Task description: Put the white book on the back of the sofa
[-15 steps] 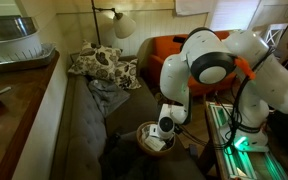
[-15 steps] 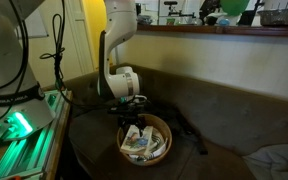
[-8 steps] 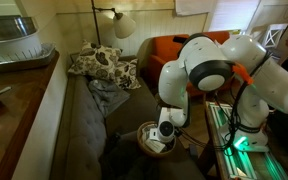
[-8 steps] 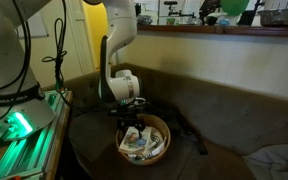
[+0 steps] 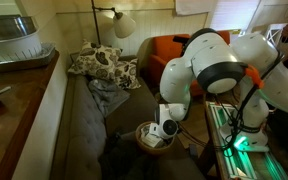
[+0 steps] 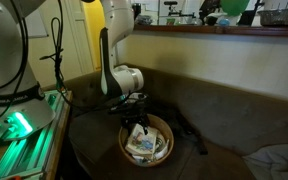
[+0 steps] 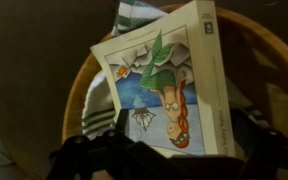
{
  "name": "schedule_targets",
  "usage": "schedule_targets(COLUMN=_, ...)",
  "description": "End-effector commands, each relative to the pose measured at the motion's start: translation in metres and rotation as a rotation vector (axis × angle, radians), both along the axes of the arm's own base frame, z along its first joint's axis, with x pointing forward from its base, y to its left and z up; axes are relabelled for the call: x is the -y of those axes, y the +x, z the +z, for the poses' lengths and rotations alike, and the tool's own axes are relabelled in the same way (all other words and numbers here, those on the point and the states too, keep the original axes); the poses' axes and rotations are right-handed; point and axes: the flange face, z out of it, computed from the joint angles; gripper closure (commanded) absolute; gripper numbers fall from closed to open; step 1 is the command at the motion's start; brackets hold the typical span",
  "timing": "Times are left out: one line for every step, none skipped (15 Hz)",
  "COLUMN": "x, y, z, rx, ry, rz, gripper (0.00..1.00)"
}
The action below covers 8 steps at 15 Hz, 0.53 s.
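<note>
The near end of the white book is already between my gripper's open fingers, but it's too early to close them: my gripper needs to move a little back toward my base and slightly up next, and then close its fingers on the book (image 7: 215, 88).
The white book (image 7: 169, 85) has pale blue-green artwork on its cover. It lies tilted in a round wooden bowl (image 7: 77, 95) on the sofa seat. In both exterior views my gripper (image 5: 161, 129) (image 6: 135, 113) hangs just above the bowl (image 5: 144, 139) (image 6: 165, 137), with the book (image 6: 139, 143) beneath it. In the wrist view the dark fingers of the gripper (image 7: 169, 158) stand apart on either side of the book's near end. They look open and hold nothing. The sofa's grey-brown back top (image 5: 50, 108) runs along the wooden counter.
The brown wooden counter (image 5: 9, 95) holds a metal tray. Patterned cushions (image 5: 96, 63) and a grey cloth (image 5: 109, 92) lie on the sofa. An orange armchair (image 5: 159, 50) and a floor lamp (image 5: 121, 24) stand behind. The green-lit robot base (image 6: 14, 125) is beside the bowl.
The arm has shifted slightly and the gripper has moved a little sideways over the bowl. The book and the bowl have not moved.
</note>
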Motion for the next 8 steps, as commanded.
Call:
schedule_targets(x=0.008, y=-0.004, z=0.022, rx=0.077, ry=-0.037, rz=-0.027, gripper=0.00)
schedule_targets(x=0.010, y=-0.006, z=0.024, rx=0.084, ry=-0.040, rz=-0.036, gripper=0.00)
schedule_targets(x=0.012, y=-0.005, z=0.022, rx=0.085, ry=-0.037, rz=-0.041, gripper=0.03)
schedule_targets(x=0.013, y=-0.005, z=0.020, rx=0.083, ry=-0.031, rz=-0.051, gripper=0.06)
schedule_targets(x=0.016, y=-0.004, z=0.018, rx=0.081, ry=-0.028, rz=-0.057, gripper=0.06)
schedule_targets(x=0.018, y=-0.004, z=0.017, rx=0.078, ry=-0.025, rz=-0.065, gripper=0.09)
schedule_targets(x=0.021, y=-0.003, z=0.014, rx=0.071, ry=-0.019, rz=-0.075, gripper=0.08)
schedule_targets(x=0.022, y=-0.003, z=0.012, rx=0.066, ry=-0.016, rz=-0.080, gripper=0.10)
